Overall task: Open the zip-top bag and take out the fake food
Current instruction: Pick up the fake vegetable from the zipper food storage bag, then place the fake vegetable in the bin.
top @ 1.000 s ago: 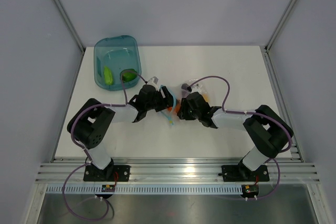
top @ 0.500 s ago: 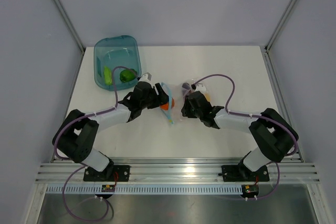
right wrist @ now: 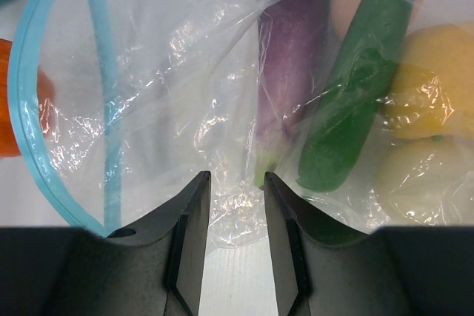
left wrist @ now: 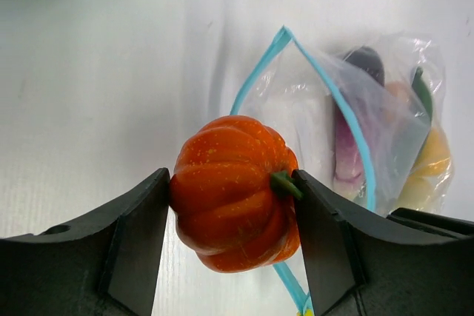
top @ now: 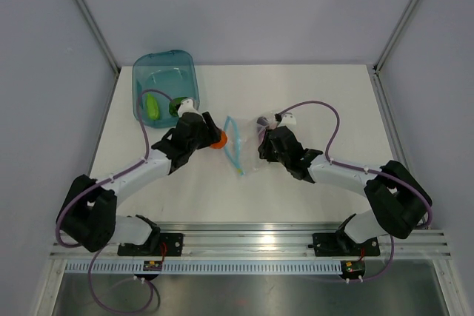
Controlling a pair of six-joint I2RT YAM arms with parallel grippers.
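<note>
My left gripper lifts the orange-red pumpkin (left wrist: 233,190) next and swings outward over the tub's near end, beside the green pepper, and only then opens.
The zip-top bag (top: 242,152) lies open on the table, its blue-teal zip strip (right wrist: 29,101) spread in a loop. My left gripper (top: 215,140) is shut on the orange-red pumpkin (left wrist: 233,190) and holds it just left of the bag's mouth, outside the bag. My right gripper (right wrist: 237,183) hovers part open over a crinkled fold of the bag's clear plastic at its near edge. Inside the bag lie the purple eggplant (right wrist: 285,42), a long green piece (right wrist: 355,86), the yellow lemon (right wrist: 433,72) and a pale piece (right wrist: 422,175).
A teal translucent tub (top: 164,72) stands at the back left, just behind my left gripper. A green pepper (top: 175,106) and a green pod (top: 150,106) lie in it. Grey walls close off the table's back and sides.
My left gripper has drawn the pumpkin out of the bag's mouth and carried it left toward the tub. The bag's mouth now lies spread open. My right gripper stayed over the bag.
</note>
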